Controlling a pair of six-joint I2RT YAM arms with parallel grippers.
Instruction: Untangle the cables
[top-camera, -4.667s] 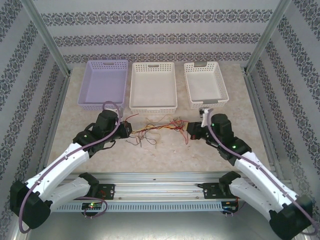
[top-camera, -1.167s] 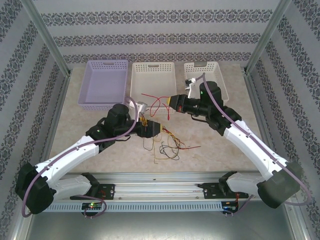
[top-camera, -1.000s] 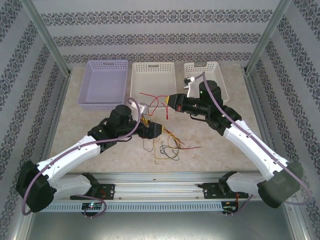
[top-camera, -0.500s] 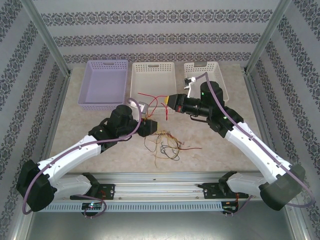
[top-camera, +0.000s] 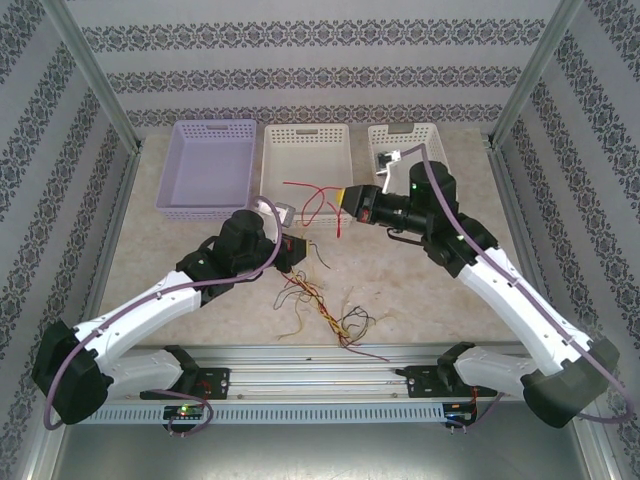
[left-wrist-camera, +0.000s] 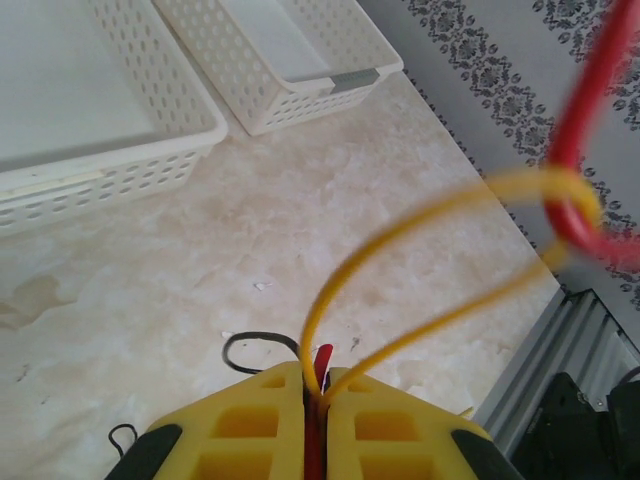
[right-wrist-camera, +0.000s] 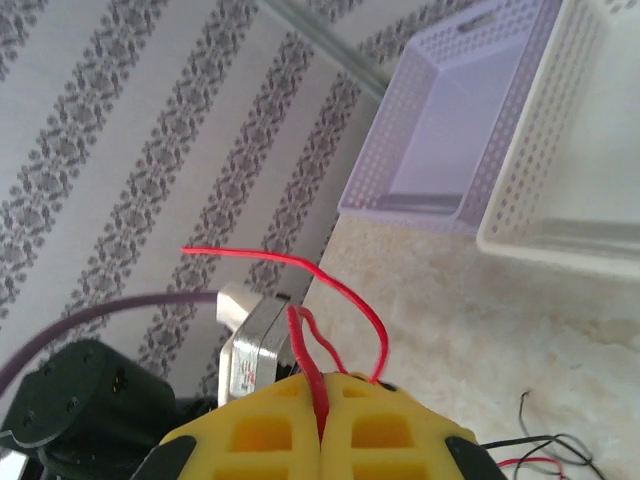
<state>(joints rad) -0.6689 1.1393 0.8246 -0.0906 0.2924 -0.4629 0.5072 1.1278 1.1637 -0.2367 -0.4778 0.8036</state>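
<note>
The red cable is hooked by the yellow cable's loop, so the right gripper needs to pull away from the left gripper, toward the right white basket, to free the red cable.
The cables lie in a loose red, yellow and black bundle (top-camera: 325, 308) on the table between the arms, trailing toward the near edge. My left gripper (top-camera: 302, 247) sits just above and left of it. In the left wrist view this gripper (left-wrist-camera: 318, 388) is shut on a yellow cable (left-wrist-camera: 400, 235) that loops up, with a red end pinched beside it. The loop hooks a red cable (left-wrist-camera: 590, 110) at the upper right. My right gripper (top-camera: 346, 201) hangs raised in front of the middle basket. It is shut (right-wrist-camera: 322, 395) on a red cable (right-wrist-camera: 345, 290) whose free end (top-camera: 305, 190) arcs left.
Three baskets stand along the far edge: purple (top-camera: 205, 170), white (top-camera: 305, 165) and a smaller white one (top-camera: 412, 160). A black cable loop (left-wrist-camera: 255, 345) lies on the table under my left gripper. Metal rails run along the near edge (top-camera: 320, 365).
My left gripper has stayed shut on the yellow cable. The bundle has slid down toward the near edge. My right gripper has risen and moved left with the red cable.
</note>
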